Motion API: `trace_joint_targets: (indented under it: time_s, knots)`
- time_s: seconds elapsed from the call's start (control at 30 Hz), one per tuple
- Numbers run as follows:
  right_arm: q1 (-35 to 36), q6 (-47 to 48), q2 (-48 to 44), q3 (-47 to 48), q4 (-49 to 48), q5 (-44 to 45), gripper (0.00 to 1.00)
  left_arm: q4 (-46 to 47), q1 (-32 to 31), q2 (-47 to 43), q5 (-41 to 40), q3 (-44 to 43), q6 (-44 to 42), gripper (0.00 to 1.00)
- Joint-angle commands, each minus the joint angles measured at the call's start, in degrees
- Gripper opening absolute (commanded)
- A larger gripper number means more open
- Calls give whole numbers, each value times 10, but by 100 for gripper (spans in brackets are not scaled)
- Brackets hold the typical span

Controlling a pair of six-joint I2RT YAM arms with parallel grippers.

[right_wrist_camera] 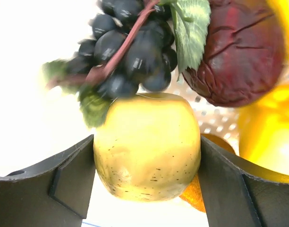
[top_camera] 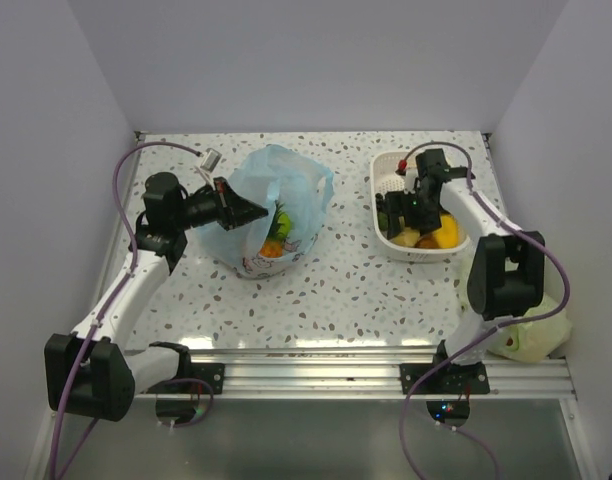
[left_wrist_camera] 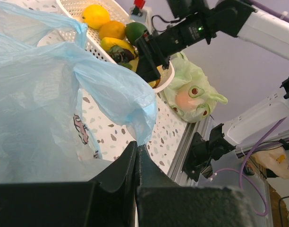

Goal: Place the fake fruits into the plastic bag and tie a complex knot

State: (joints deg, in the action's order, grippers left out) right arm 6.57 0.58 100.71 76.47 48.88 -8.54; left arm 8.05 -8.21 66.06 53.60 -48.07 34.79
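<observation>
Left of my right gripper in the top view, the bag's mouth (top_camera: 297, 203) stands open: I will lift the fruit clear, swing it across, lower and release it inside.
The light-blue plastic bag (top_camera: 286, 190) stands open left of centre, with an orange fruit and a little pineapple (top_camera: 274, 240) inside. My left gripper (top_camera: 254, 212) is shut on the bag's rim (left_wrist_camera: 135, 113) and holds it up. Over the white basket (top_camera: 386, 165) at the back right, my right gripper (right_wrist_camera: 147, 156) reaches down among the fake fruits. Both of its fingers press the sides of a yellow apple-like fruit (right_wrist_camera: 147, 146). Dark grapes (right_wrist_camera: 130, 52) and a dark red fruit (right_wrist_camera: 239, 52) lie just beyond it.
The basket (left_wrist_camera: 95, 45) also holds a lemon, an orange and a green fruit. A pale green bag (top_camera: 531, 335) with avocado prints sits at the near right corner beside the right arm's base. White walls close in the speckled table on three sides.
</observation>
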Motion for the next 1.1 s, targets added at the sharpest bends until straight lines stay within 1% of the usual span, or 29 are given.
trace_joint_targets:
  time_s: [0.0,0.1,0.13,0.17,0.23,0.27,0.37,0.47,0.5,0.57,0.6,0.67,0.73,0.77,0.8,0.83,0.87,0.9,0.93,0.97,1.03,1.07]
  knots:
    - [-4,21,-94,69,38,-34,43,21,4,-6,12,-3,-5,0]
    - [-2,12,-138,64,-18,-90,40,44,4,-5,28,-1,19,0]
    - [-2,0,-144,59,-57,-108,38,49,5,-6,33,0,23,0]
    - [-1,-25,-146,61,-70,-139,38,52,4,-5,34,1,26,0]
    - [14,-38,-127,75,-79,-133,37,47,4,-5,36,-4,23,0]
    - [22,-32,-113,103,-71,-111,35,41,4,-4,35,-7,19,0]
    - [33,-23,-69,137,-30,-79,30,17,4,-8,33,-14,2,0]
    - [33,-11,-54,134,-20,-30,29,8,4,-14,30,-13,-6,0]
    - [32,-8,-55,131,-21,-28,29,8,4,-15,30,-11,-7,0]
    - [31,-11,-78,107,-41,-61,29,11,4,-17,32,-8,-3,0]
    - [34,-21,-88,98,-78,-97,30,24,4,-16,40,-4,7,0]
    - [40,-57,-111,70,-113,-134,31,48,4,-17,48,1,26,0]
    - [62,-90,-118,52,-172,-186,31,68,4,-16,54,1,48,0]
    - [70,-135,-118,46,-195,-198,31,71,4,-14,55,-2,52,0]
    - [91,-161,-114,39,-251,-207,31,78,4,-12,55,-6,61,0]
    - [104,-185,-110,31,-275,-213,31,81,4,-7,59,-7,66,0]
    - [115,-228,-104,30,-298,-216,31,86,4,-5,61,-9,72,0]
    - [139,-248,-82,30,-344,-217,30,97,4,-4,61,-9,86,0]
    - [150,-281,-69,41,-362,-214,29,104,4,-2,63,-7,94,0]
    - [176,-295,-38,52,-392,-199,29,122,4,-1,64,-4,111,0]
    - [198,-330,-8,76,-432,-184,29,137,4,-1,69,0,125,0]
    - [208,-342,7,83,-449,-158,29,146,4,-1,72,1,132,0]
